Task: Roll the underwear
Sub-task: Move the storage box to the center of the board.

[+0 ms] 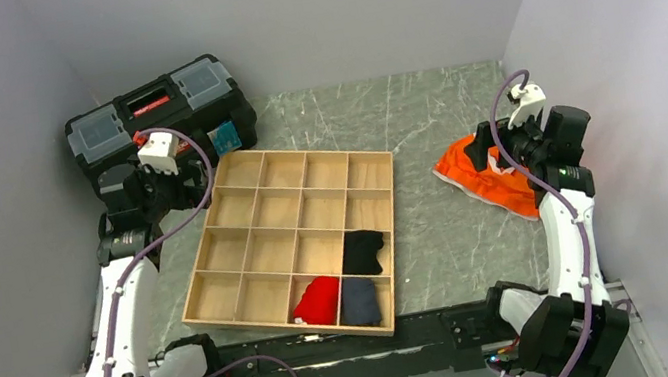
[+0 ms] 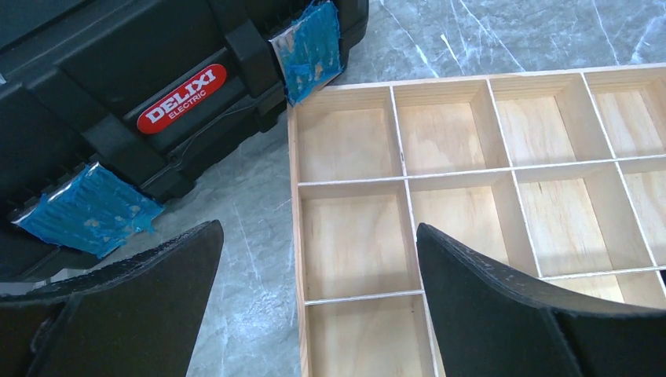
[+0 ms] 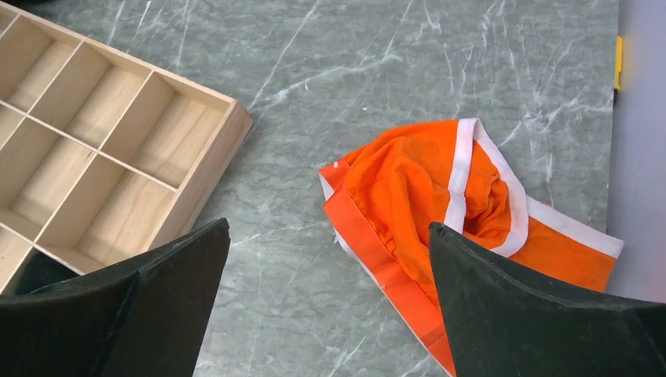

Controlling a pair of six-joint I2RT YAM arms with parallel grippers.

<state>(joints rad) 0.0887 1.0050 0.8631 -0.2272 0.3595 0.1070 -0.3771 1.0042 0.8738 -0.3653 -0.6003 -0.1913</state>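
My right gripper moves to the left in the top view and down onto the near divider of the tray's far-corner cell (image 1: 371, 190) (image 3: 140, 170) next, since empty cells are on either side.
The underwear (image 1: 470, 175) is a crumpled heap of bright orange fabric with white trim, lying on the grey marble-patterned tabletop at the right. In the right wrist view the underwear (image 3: 408, 188) lies partly under the right fingertip. My right gripper (image 3: 328, 228) hovers above its near-left edge, open with nothing between the fingers; from above, the right gripper (image 1: 491, 148) overlaps the heap. My left gripper (image 2: 318, 228) is open and empty, above the far-left edge of the wooden tray (image 2: 349, 259). From above, the left gripper (image 1: 195, 182) sits beside the tray's far-left corner.
The wooden grid tray (image 1: 281, 325) fills the middle, with a red bundle (image 1: 317, 300), a black bundle (image 1: 363, 250) and a navy bundle (image 1: 360, 301) in its near-right cells. A black toolbox (image 1: 158, 110) stands at the back left. The right wall runs close behind the underwear.
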